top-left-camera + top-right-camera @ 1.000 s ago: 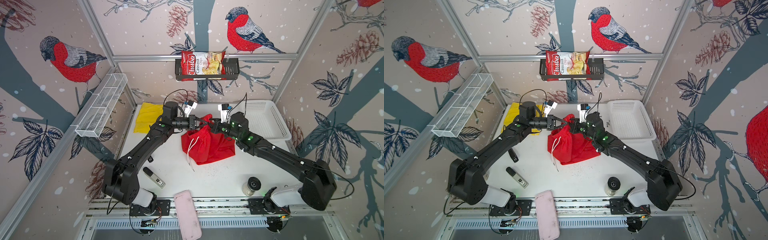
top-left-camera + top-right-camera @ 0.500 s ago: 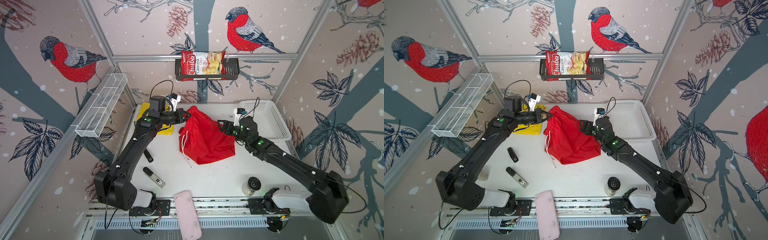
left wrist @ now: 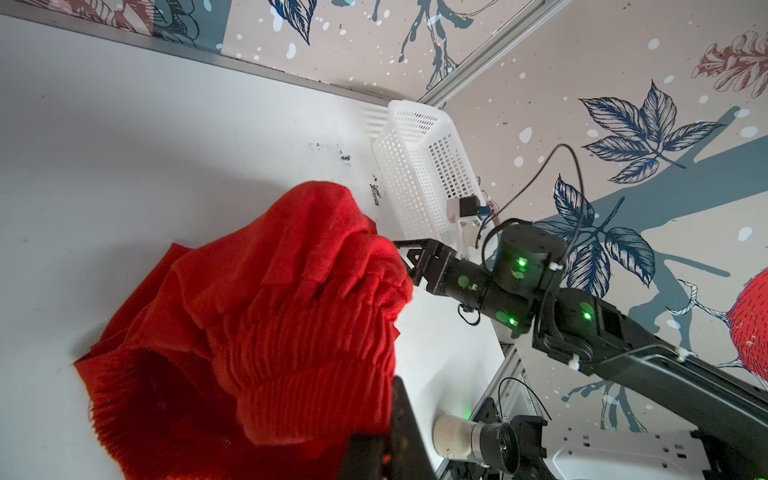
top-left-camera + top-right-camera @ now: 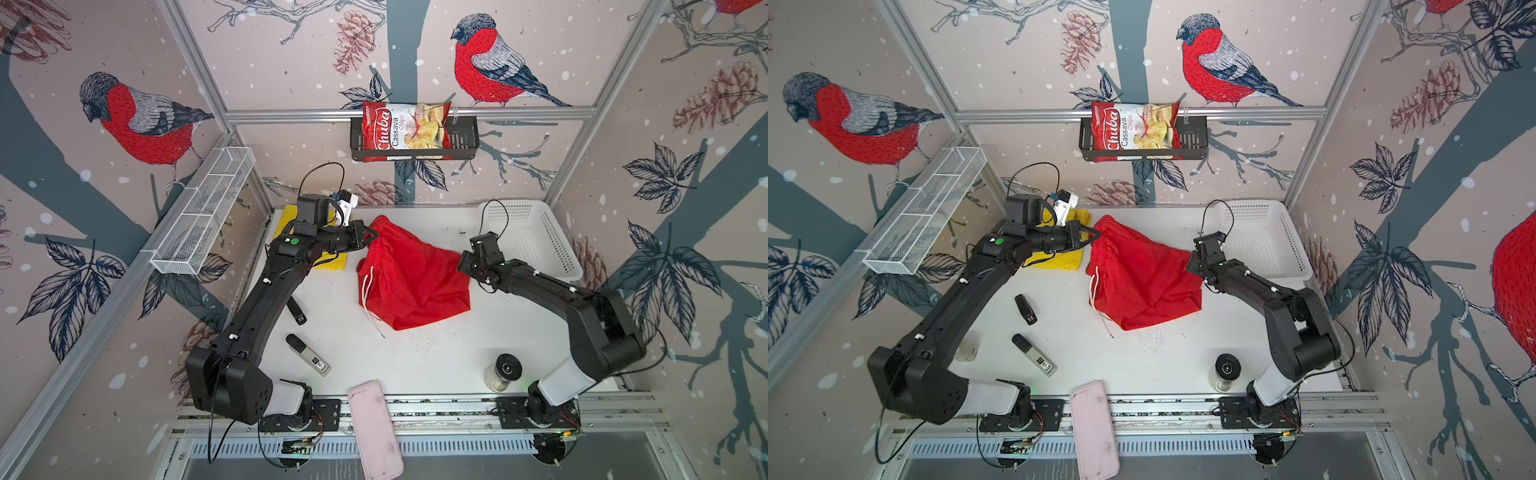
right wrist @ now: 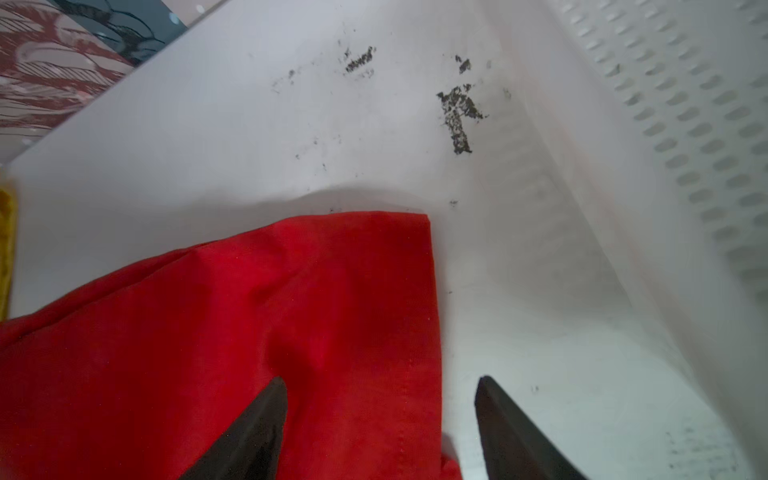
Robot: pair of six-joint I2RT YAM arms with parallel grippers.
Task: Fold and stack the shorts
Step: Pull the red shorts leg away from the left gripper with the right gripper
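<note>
My open fingers are above and still short of the red shorts' opposite corner, which lies flat by the basket. Next I need to move my right gripper outward and down onto that corner and close it there.
The red shorts lie crumpled mid-table, white drawstring trailing at the left edge. My left gripper is shut on their gathered waistband, holding that end raised; the left wrist view shows the ribbed red shorts bunched at my left gripper. My right gripper stands open at the shorts' right edge. In the right wrist view the red shorts lie flat under my right gripper, nothing pinched. The yellow shorts lie back left, mostly hidden by the left arm.
A white basket stands back right, close to the right gripper. Near the front lie a grey device, a small black object, a jar and a pink case. A chips bag sits in a wall rack.
My right gripper has opened, let go of the red shorts and drawn back to the right. My left gripper has pulled the waistband to the left, spreading the shorts wider.
</note>
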